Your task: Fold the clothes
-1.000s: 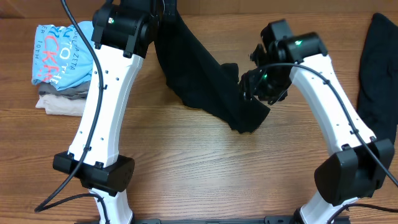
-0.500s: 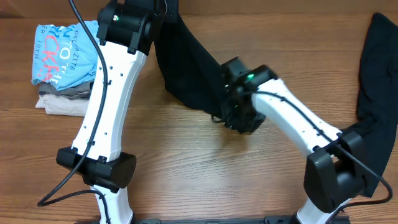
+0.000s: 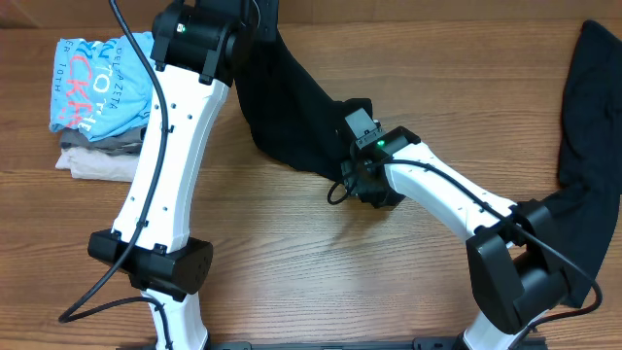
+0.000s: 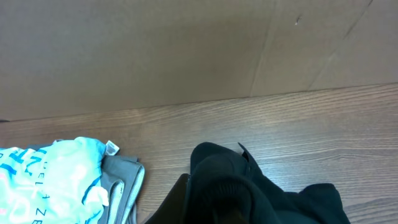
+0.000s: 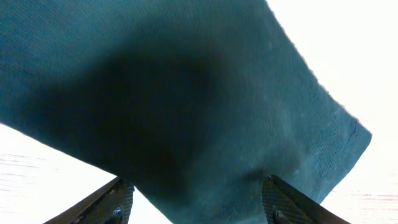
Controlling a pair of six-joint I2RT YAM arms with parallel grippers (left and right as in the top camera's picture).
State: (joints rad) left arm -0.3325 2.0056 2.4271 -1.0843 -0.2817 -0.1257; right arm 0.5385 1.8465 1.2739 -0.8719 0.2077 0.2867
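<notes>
The garment's end edge [image 5: 343, 162] lies to the right in the wrist view, so my right gripper shifts its open fingers there next and closes.
A black garment [image 3: 292, 107] runs from the top of the table down and right to a corner near the middle. My left gripper [image 3: 243, 37] is at its upper end, shut on bunched black fabric [image 4: 249, 186] that hides the jaws in the left wrist view. My right gripper [image 3: 362, 180] is at the garment's lower corner. Its fingers [image 5: 199, 202] are wide apart, with the fabric [image 5: 186, 93] spread between and over them. A second black garment [image 3: 593, 117] lies at the right edge, partly under the right arm's base.
A folded stack sits at the far left: a light-blue lettered shirt [image 3: 102, 83] on grey and beige garments [image 3: 92, 160]. It also shows in the left wrist view [image 4: 43, 180]. A brown cardboard wall [image 4: 186, 50] stands behind the table.
My right arm has come down, bringing its gripper from above the garment onto its lower corner. The left arm has barely moved.
</notes>
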